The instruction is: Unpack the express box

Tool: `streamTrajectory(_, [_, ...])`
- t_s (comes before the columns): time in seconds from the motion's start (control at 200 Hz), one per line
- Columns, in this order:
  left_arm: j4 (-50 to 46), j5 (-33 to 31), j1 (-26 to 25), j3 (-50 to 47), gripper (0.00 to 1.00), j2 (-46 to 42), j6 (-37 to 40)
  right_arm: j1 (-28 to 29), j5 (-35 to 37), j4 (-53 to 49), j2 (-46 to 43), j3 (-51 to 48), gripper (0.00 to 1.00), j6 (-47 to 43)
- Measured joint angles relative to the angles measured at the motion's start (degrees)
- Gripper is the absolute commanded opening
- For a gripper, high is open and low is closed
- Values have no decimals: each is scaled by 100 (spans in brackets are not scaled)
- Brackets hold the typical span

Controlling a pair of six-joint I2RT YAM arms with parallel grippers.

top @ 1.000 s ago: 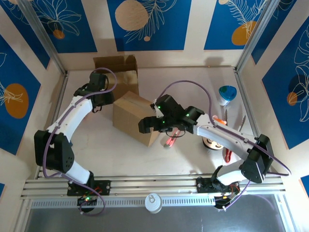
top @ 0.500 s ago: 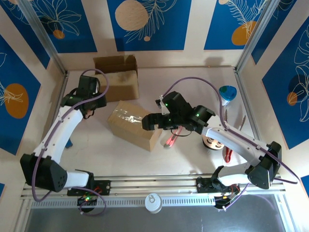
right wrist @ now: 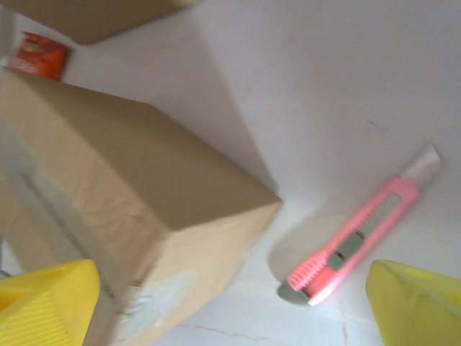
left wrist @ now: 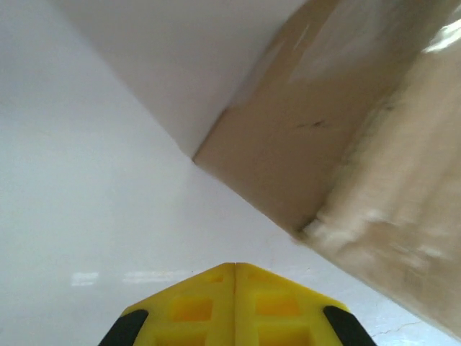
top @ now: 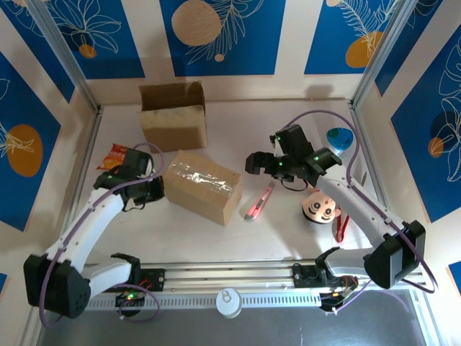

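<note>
Next, the right gripper moves down and back onto the pink knife's ridged end (top: 253,213) (right wrist: 308,277), below it and nearer the base, and turns to match the knife's slanted handle.
The sealed express box (top: 202,186), brown cardboard with clear tape along its top, lies in the middle of the table. My left gripper (top: 153,190) is just off the box's left end, shut and empty; in the left wrist view its yellow fingers (left wrist: 209,306) meet tip to tip with the box (left wrist: 338,137) ahead and to the right. My right gripper (top: 256,161) hovers to the right of the box, open, above a pink utility knife (top: 259,203). In the right wrist view the gripper (right wrist: 232,288) is spread wide over the box corner (right wrist: 137,194) and the knife (right wrist: 360,238).
An opened cardboard box (top: 173,115) stands at the back left. A red snack packet (top: 115,153) lies by the left wall. A blue-and-white cup (top: 339,140), a round cartoon-face figure (top: 320,207) and red-handled tools (top: 338,225) are at the right. A can (top: 229,303) sits on the front rail.
My left gripper shut and drew back toward the near left. My right arm pulled away to the right of the box. The box now lies flat, and the snack packet is uncovered.
</note>
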Motion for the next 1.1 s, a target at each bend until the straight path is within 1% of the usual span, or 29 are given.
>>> streamTrajectory(0.085, [267, 48, -31, -138, 0, 313, -105, 13, 175, -199, 44, -280, 92, 236])
streamTrajectory(0.195, [671, -50, -31, -151, 0, 573, -153, 125, 402, -323, 190, -739, 92, 647])
streamTrajectory(0.39, [1329, -227, -28, -142, 0, 981, -249, 479, 490, -306, 566, -1362, 91, 1425])
streamTrajectory(0.55, [1624, -293, -28, -22, 0, 1429, -251, 802, 492, -118, 1158, -1362, 91, 1987])
streamTrajectory(0.745, [1729, -354, -28, 46, 0, 1497, -247, 970, 490, 98, 1652, -1298, 87, 2474])
streamTrajectory(1.101, [1650, -282, -31, 44, 0, 1130, -232, 975, 487, 205, 2225, -1045, 73, 2761])
